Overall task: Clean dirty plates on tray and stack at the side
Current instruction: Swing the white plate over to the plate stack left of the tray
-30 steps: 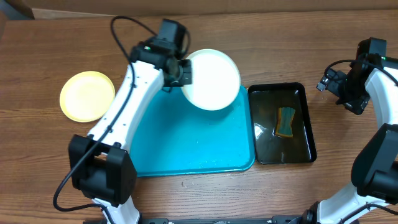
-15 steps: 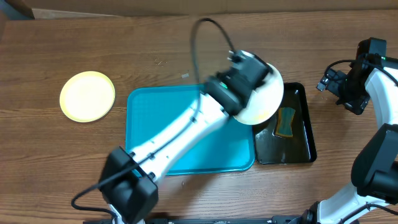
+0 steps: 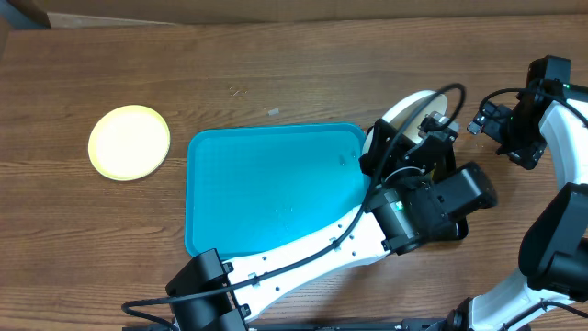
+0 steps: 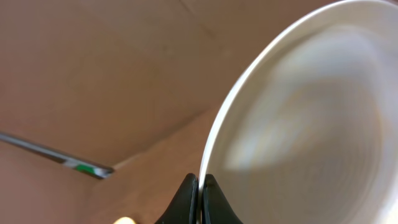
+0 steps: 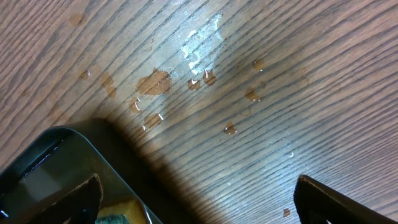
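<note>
My left gripper moves across the tray [image 3: 266, 184] next, lowers the white plate onto the pale yellow-green plate [image 3: 129, 142] and releases it, since the yellow-green plate starts the side stack.
My left gripper [image 4: 200, 185] is shut on the rim of a white plate [image 4: 298, 124] and holds it on edge. In the overhead view this plate [image 3: 411, 105] stands above the far end of the black basin, with the left arm stretched across the turquoise tray [image 3: 266, 184]. The tray's surface is bare. A pale yellow-green plate [image 3: 129, 142] lies on the table left of the tray. No other white plate is in view. My right gripper [image 5: 199, 205] is open and empty over the wet table, just right of the basin; in the overhead view it [image 3: 501, 124] is at the right edge.
The black basin [image 5: 50, 162] holds water and a yellow-green sponge [image 5: 118, 214]; the left arm hides most of it from overhead. Water drops [image 5: 186, 68] lie on the wooden table beside the basin.
The left arm has swung the white plate from the tray's far edge to the right, to above the black basin, and tipped it on edge. The right arm has not moved.
</note>
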Available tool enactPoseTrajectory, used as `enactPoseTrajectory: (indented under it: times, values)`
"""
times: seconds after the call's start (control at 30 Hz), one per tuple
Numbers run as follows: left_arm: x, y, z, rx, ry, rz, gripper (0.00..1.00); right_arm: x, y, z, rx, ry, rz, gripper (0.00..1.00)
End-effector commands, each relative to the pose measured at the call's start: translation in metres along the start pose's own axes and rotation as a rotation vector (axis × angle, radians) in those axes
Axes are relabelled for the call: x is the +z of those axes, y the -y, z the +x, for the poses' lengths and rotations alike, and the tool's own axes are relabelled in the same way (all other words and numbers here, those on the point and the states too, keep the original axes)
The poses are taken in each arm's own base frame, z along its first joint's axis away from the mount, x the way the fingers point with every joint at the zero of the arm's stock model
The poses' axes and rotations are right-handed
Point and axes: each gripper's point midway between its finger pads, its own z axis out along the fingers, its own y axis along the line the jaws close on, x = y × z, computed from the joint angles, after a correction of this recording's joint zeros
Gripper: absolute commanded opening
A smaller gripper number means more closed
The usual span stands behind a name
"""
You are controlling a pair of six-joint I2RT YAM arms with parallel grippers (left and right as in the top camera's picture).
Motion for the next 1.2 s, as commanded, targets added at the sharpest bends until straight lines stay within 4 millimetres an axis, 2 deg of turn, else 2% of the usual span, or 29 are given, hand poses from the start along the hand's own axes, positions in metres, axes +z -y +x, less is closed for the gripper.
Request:
enactPoseTrajectory:
  times: [0.0, 0.1, 0.17, 0.27, 0.37, 0.5, 0.63, 0.73, 0.77, 0.83, 0.9, 1.03, 1.17]
  values:
    - [-0.008, -0.030, -0.017, 0.020, 0.036, -0.157, 0.04, -0.008, -0.004, -0.006, 0.002, 0.028, -0.016, 1.00]
    - [-0.005, -0.021, -0.018, 0.002, 0.037, -0.106, 0.04, -0.008, -0.004, -0.006, 0.002, 0.028, -0.016, 1.00]
    - [0.001, -0.001, -0.014, -0.015, 0.019, 0.024, 0.04, -0.008, -0.004, -0.006, 0.003, 0.028, -0.016, 1.00]
    - [0.010, 0.029, 0.004, -0.078, -0.060, 0.226, 0.04, -0.008, -0.004, -0.006, 0.002, 0.028, -0.016, 1.00]
    - [0.025, 0.049, 0.031, -0.210, -0.207, 0.381, 0.04, -0.008, -0.004, -0.006, 0.003, 0.028, -0.016, 1.00]
    - [0.053, 0.058, 0.056, -0.359, -0.382, 0.549, 0.04, -0.008, -0.004, -0.006, 0.002, 0.028, -0.016, 1.00]
    - [0.081, 0.050, 0.072, -0.510, -0.524, 0.713, 0.04, -0.008, -0.004, -0.006, 0.002, 0.028, -0.016, 1.00]
    - [0.108, 0.024, 0.092, -0.673, -0.657, 0.792, 0.04, -0.008, -0.004, -0.006, 0.003, 0.028, -0.016, 1.00]
    - [0.127, 0.000, 0.108, -0.764, -0.723, 0.800, 0.04, -0.008, -0.004, -0.006, 0.002, 0.028, -0.016, 1.00]
    - [0.148, -0.030, 0.131, -0.844, -0.780, 0.768, 0.04, -0.008, -0.004, -0.006, 0.002, 0.028, -0.016, 1.00]
    - [0.169, -0.070, 0.164, -0.926, -0.849, 0.675, 0.04, -0.008, -0.004, -0.006, 0.003, 0.028, -0.016, 1.00]
    - [0.192, -0.139, 0.229, -1.030, -0.955, 0.493, 0.04, -0.008, -0.004, -0.006, 0.003, 0.028, -0.016, 1.00]
    - [0.196, -0.215, 0.304, -1.138, -1.066, 0.255, 0.04, -0.008, -0.004, -0.006, 0.003, 0.028, -0.016, 1.00]
